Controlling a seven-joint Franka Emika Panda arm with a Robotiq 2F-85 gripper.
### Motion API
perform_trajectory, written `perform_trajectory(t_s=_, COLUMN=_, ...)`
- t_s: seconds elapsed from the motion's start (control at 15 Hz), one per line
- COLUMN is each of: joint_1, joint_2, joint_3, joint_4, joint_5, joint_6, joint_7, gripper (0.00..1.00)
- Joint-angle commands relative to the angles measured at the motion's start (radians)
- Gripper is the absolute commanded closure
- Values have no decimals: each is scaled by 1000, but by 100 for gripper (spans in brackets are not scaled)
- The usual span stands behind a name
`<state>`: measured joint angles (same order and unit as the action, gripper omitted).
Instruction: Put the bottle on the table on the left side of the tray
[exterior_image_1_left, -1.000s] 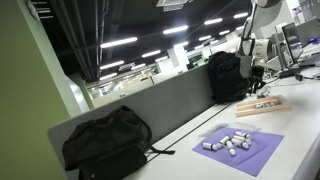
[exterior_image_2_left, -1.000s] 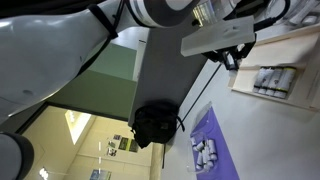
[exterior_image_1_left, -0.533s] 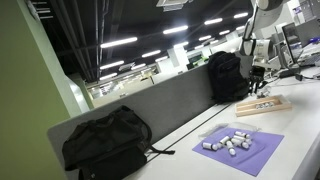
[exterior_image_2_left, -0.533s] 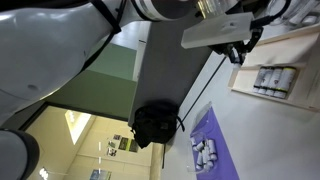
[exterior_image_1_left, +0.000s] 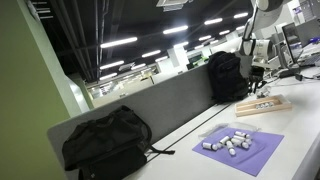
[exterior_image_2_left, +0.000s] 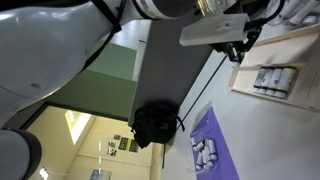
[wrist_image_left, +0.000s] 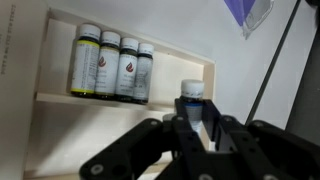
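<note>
My gripper will move toward the purple mat next and then down to release the bottle, because the gap between the row of bottles and the tray's end (wrist_image_left: 177, 75) is empty.
In the wrist view, my gripper (wrist_image_left: 193, 110) is shut on a small bottle (wrist_image_left: 192, 90) with a white cap and blue band, holding it upright at the right end wall of the light wood tray (wrist_image_left: 60, 110). Several dark bottles with pale labels (wrist_image_left: 112, 66) lie side by side in the tray. I cannot tell whether the held bottle is inside or just over the tray wall. In both exterior views the gripper (exterior_image_1_left: 257, 80) (exterior_image_2_left: 240, 47) hovers at the tray (exterior_image_1_left: 262, 105) (exterior_image_2_left: 300, 45) on the pale table (exterior_image_1_left: 300, 120).
A purple mat (exterior_image_1_left: 238, 150) (exterior_image_2_left: 212, 125) with several white cylinders lies on the table nearer the camera. Black backpacks (exterior_image_1_left: 105, 142) (exterior_image_1_left: 225, 75) rest against the grey partition (exterior_image_1_left: 170, 100). A dark cable (wrist_image_left: 270, 60) runs across the table beside the tray.
In an exterior view the gripper has shifted a little sideways by the tray's end between one second ago and half a second ago; since then it has hardly moved.
</note>
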<state>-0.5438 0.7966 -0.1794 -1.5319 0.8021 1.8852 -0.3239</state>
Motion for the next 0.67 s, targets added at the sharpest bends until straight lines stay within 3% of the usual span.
perform_trajectory(t_s=0.0, joint_1=-24, joint_2=32, joint_3=15, joint_4=70, joint_5=-22, joint_6=-52, joint_7=-7, gripper=94)
perform_trajectory(t_s=0.07, joint_1=-11, joint_2=9, joint_3=11, joint_4=17, joint_5=-11, joint_6=-15, joint_7=-9, gripper=78)
perform_trajectory(t_s=0.47, joint_1=-16, joint_2=17, joint_3=15, joint_4=31, joint_5=-14, joint_6=-19, joint_7=-19, gripper=78)
perform_trajectory(t_s=0.53, joint_1=-16, joint_2=17, joint_3=15, joint_4=31, joint_5=-14, joint_6=-19, joint_7=-19, gripper=94)
perform_trajectory(t_s=0.6, joint_1=-12, joint_2=21, joint_3=15, joint_4=34, joint_5=-21, joint_6=-25, joint_7=-15, gripper=94)
